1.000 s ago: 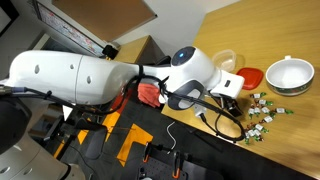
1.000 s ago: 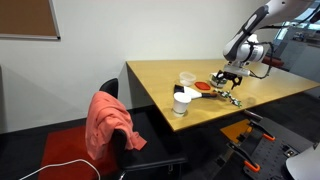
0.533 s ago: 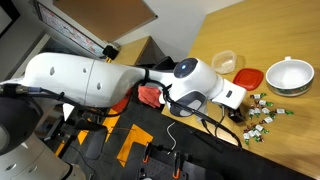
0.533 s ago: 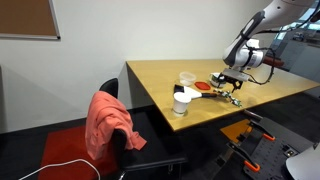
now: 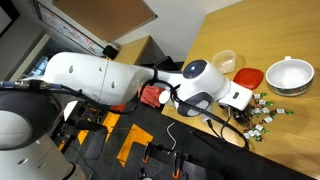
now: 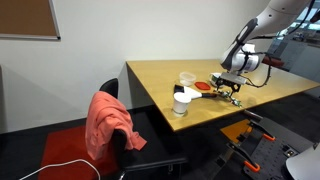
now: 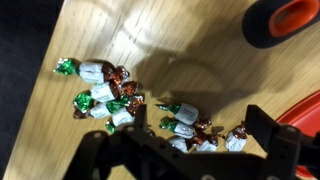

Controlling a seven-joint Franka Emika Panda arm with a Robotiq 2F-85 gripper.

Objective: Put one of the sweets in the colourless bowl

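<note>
My gripper goes down onto the white middle of the green-tipped sweet [image 7: 186, 114] next, since that sweet lies below my gripper, between its open fingers in the wrist view.
The sweets [image 5: 262, 116] lie scattered on the wooden table, with white and green wrappers and twisted ends. In the wrist view several sweets [image 7: 182, 125] lie right under me, and another cluster [image 7: 100, 92] lies to the left. My gripper [image 7: 197, 126] is open and empty, with a few sweets between its fingers. It hangs over the near edge of the sweets in both exterior views [image 5: 243, 100] [image 6: 233, 93]. The colourless bowl [image 5: 225, 62] stands behind the gripper, apart from the sweets; it also shows in an exterior view [image 6: 187, 78].
A flat red lid [image 5: 252, 77] lies between the colourless bowl and the opaque white bowl [image 5: 290, 76]. A red arc [image 7: 305, 108] shows at the wrist view's right edge. A chair with a red cloth [image 6: 108, 120] stands by the table. Cables [image 5: 228, 125] hang at the table edge.
The arm has swung toward the sweets, and the gripper has moved closer over them. The sweets and bowls have not moved.
</note>
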